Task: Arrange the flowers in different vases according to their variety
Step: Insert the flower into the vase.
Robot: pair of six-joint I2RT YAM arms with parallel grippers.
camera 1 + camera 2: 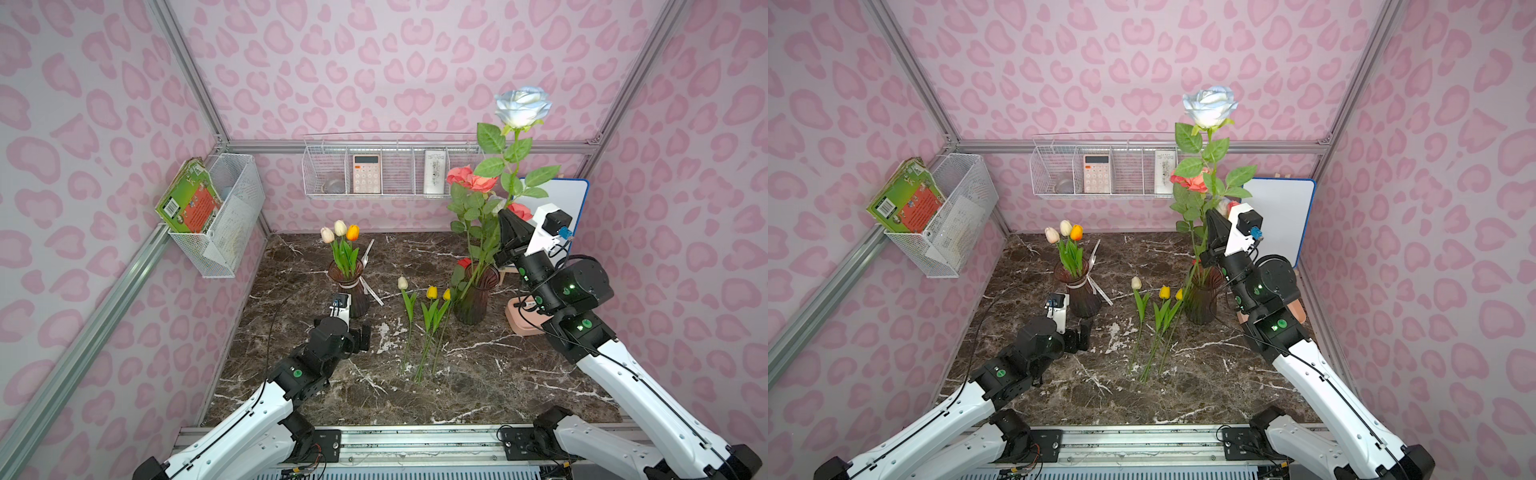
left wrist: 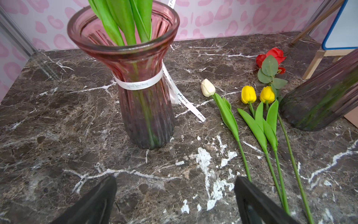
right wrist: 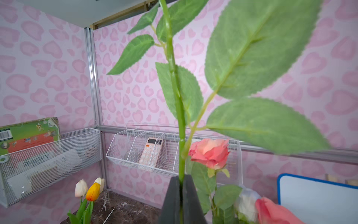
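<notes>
My right gripper will next lower the white rose's stem into the plain vase's opening (image 1: 484, 276) and let it go, because that opening is below the closed fingers.
My right gripper (image 1: 504, 217) (image 1: 1212, 219) (image 3: 181, 181) is shut on the stem of a tall white rose (image 1: 523, 107) (image 1: 1210, 106) and holds it upright. Its lower stem runs down to the mouth of the plain vase (image 1: 476, 301) (image 1: 1201, 301) (image 2: 319, 100), which holds pink roses (image 1: 471, 179) (image 3: 210, 153). A red rose (image 2: 271, 56) lies beside that vase. The ribboned vase (image 1: 352, 293) (image 1: 1082, 296) (image 2: 144, 100) holds three tulips (image 1: 340, 232). A cream tulip (image 1: 402, 283) (image 2: 207, 87) and two yellow tulips (image 1: 432, 292) (image 2: 248, 94) lie on the table. My left gripper (image 1: 362, 337) (image 1: 1080, 337) (image 2: 175, 181) is open, low, in front of the ribboned vase.
Wire baskets hang on the back wall (image 1: 390, 174) with a calculator (image 1: 367, 173) and on the left wall (image 1: 224, 216) with a green book (image 1: 187, 199). A whiteboard on an easel (image 1: 569, 199) and a pink block (image 1: 521, 318) stand at the right.
</notes>
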